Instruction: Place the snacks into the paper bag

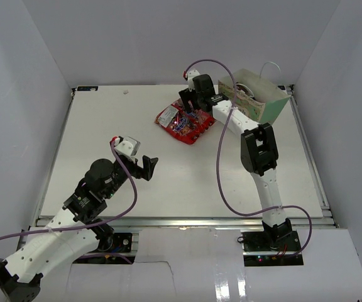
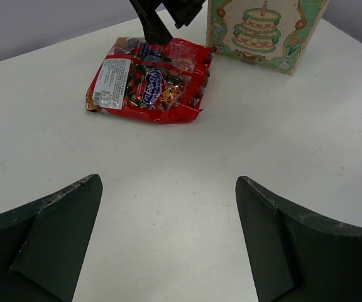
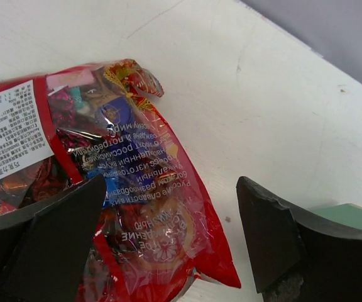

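My right gripper is wide open, and the clear printed strip [image 1: 195,117] [image 3: 146,189] of the red bag still lies below its fingers. It will move down onto that strip next and close there.
A large red crinkly candy bag [image 1: 182,124] lies flat on the white table, left of the paper bag [image 1: 275,107]. The paper bag stands at the back right with a cake picture on its side [image 2: 259,31]. My right gripper [image 1: 186,112] hovers over the red bag's far end, jaws wide open. In the right wrist view the red bag [image 3: 124,189] reaches in between the open fingers of the right gripper [image 3: 168,233] and is not clamped. My left gripper [image 1: 146,167] is open over bare table, well short of the red bag [image 2: 149,82], with nothing between its fingers.
White walls enclose the table on three sides. A metal rail runs along the table's edge [image 1: 313,170] on the right. The right arm's purple cable [image 1: 222,170] loops above the table's middle. A mint-green corner of the paper bag [image 3: 351,217] shows beside the right finger.
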You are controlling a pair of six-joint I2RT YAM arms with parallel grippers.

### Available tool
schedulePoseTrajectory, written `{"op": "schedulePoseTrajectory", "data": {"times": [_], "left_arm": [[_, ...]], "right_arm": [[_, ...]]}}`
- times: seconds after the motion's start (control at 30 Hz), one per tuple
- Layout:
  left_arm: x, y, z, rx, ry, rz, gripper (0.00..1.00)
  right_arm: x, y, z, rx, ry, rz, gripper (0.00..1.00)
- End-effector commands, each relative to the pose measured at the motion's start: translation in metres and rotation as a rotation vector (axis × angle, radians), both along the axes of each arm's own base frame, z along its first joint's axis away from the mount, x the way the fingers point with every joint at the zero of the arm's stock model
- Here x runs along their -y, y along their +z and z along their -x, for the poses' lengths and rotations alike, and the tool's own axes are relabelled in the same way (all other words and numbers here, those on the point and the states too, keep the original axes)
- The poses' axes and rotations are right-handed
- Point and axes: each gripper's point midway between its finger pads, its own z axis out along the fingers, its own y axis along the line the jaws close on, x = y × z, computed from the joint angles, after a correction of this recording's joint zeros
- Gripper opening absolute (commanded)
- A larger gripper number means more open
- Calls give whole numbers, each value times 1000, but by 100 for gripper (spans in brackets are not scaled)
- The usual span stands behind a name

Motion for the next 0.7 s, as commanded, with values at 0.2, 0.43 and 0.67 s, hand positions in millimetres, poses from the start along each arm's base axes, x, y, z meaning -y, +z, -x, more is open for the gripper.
{"op": "schedulePoseTrajectory", "data": {"times": [0.2,0.43,0.67], "left_arm": [[-5,-3,-4,-7,24,-23,98],[-4,-4,-5,-11,22,-26,98],[-3,-5,-4,-11,15,-27,98]], "right_arm": [[-30,-29,-6,-35,87,-86,90],[-44,-67,23,-192,207,-174,98],[-58,-75,53,-291,314,-248,67]]}}
